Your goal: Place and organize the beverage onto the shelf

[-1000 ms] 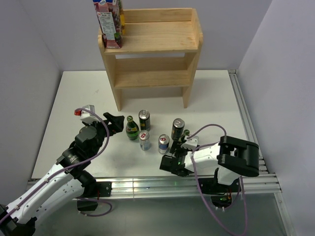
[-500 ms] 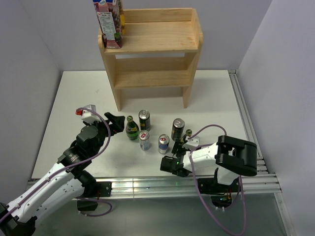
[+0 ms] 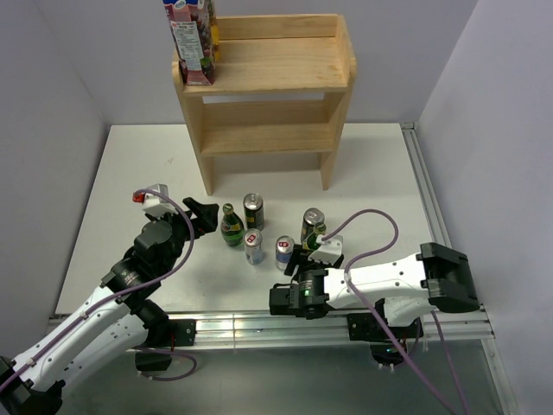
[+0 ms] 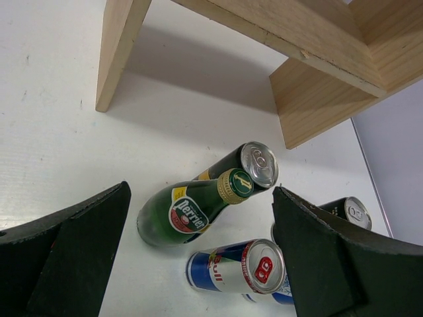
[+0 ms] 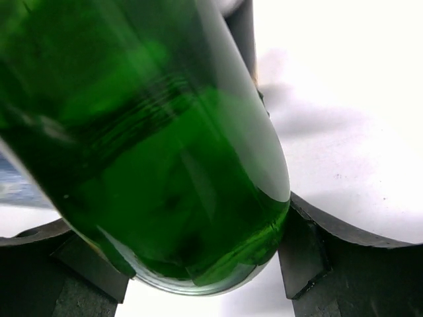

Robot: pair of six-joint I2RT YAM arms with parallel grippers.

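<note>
The robot's right gripper should carry the green glass bottle up and outward onto the top shelf's end opposite the juice carton and let go of it there, since that end is empty.
The wooden shelf stands at the table's far side, and its legs show in the left wrist view. A juice carton stands on its top tier at the left. My right gripper is shut on a green glass bottle, which fills the right wrist view between the fingers. My left gripper is open and empty, just left of a green Perrier bottle. That bottle lies ahead of the open jaws in the left wrist view.
Between the arms stand a dark can, two Red Bull cans and another dark can. The left wrist view shows the dark can close behind the Perrier bottle and a Red Bull can close in front of it, to the right.
My right arm has stretched out low along the table's near edge. Its wrist has shifted left, and the held green bottle has moved slightly left. The left arm has barely moved.
</note>
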